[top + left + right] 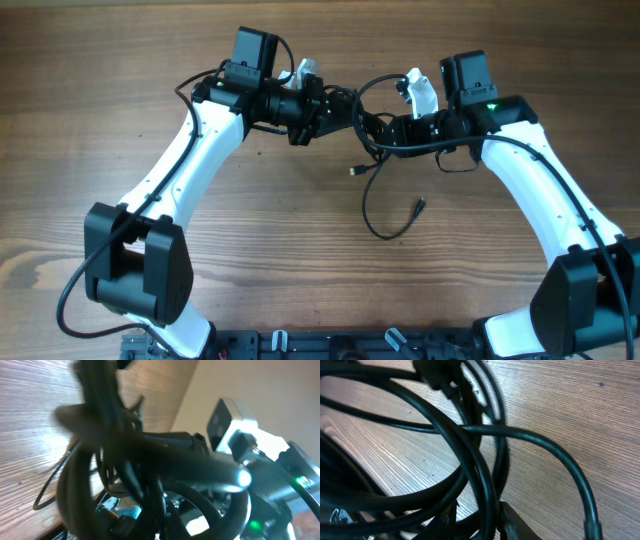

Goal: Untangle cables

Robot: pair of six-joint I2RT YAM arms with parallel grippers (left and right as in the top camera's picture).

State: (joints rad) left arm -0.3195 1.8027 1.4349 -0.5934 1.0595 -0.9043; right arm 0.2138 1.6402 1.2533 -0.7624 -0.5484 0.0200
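Note:
Next, my left gripper draws back over the bare table, away from my right gripper, and releases the bundle, as its cable pieces are bunched between both grippers.
The cables (pixel 362 125) are a black knotted bundle held up between my two grippers at the back middle of the table. A loose strand loops down to the table (pixel 372 218), with plug ends showing at the left (pixel 354 171) and right (pixel 420 207). My left gripper (pixel 335 105) grips the bundle from the left. My right gripper (pixel 383 132) grips it from the right. In the right wrist view a strand (pixel 485 475) runs between the parted fingertips (pixel 485 520). In the left wrist view blurred cables (pixel 125 460) hide the fingers.
The wooden table (pixel 120 60) lies all around. The right arm's white and black wrist (pixel 240 435) is close in front of the left wrist camera. Both arm bases stand at the front edge, on the left (pixel 140 270) and right (pixel 590 300).

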